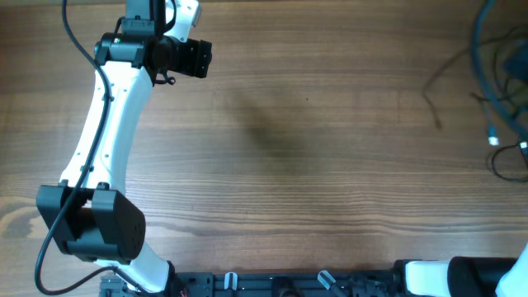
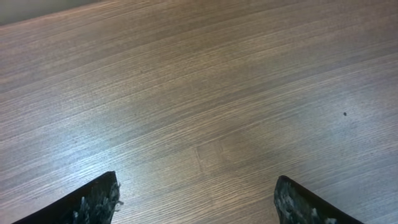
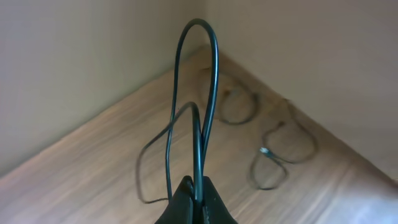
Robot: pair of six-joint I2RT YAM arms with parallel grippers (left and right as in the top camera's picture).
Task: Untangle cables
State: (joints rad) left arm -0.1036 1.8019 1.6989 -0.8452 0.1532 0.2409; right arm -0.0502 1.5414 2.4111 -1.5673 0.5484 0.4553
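I should next move my right gripper sideways and lower it, tilt its fingers down and release the cable over the wood (image 1: pixel 504 200) (image 3: pixel 308 191) beside the small plug's loop, since that spot is lower than my right gripper and well off to its side.
The cables (image 1: pixel 505 78) lie as thin dark loops at the table's far right edge, with a pale plug end (image 1: pixel 493 140) among them. In the right wrist view my right gripper (image 3: pixel 198 186) is shut on one cable (image 3: pixel 214 68), which rises from the jaws in a tall narrow loop. Behind it, more loops (image 3: pixel 277 158) and a small plug (image 3: pixel 264 150) rest on the wood near the wall corner. My left gripper (image 1: pixel 196 58) is at the far left, well away from the cables. Its fingers (image 2: pixel 99 202) stand wide open over bare wood, nothing between them.
The wooden table (image 1: pixel 313 148) stretches between the two arms. The left arm's white links (image 1: pixel 111 124) run down the left side to its black base. The right arm's base (image 1: pixel 450 276) shows at the bottom right. Walls close in behind the cables.
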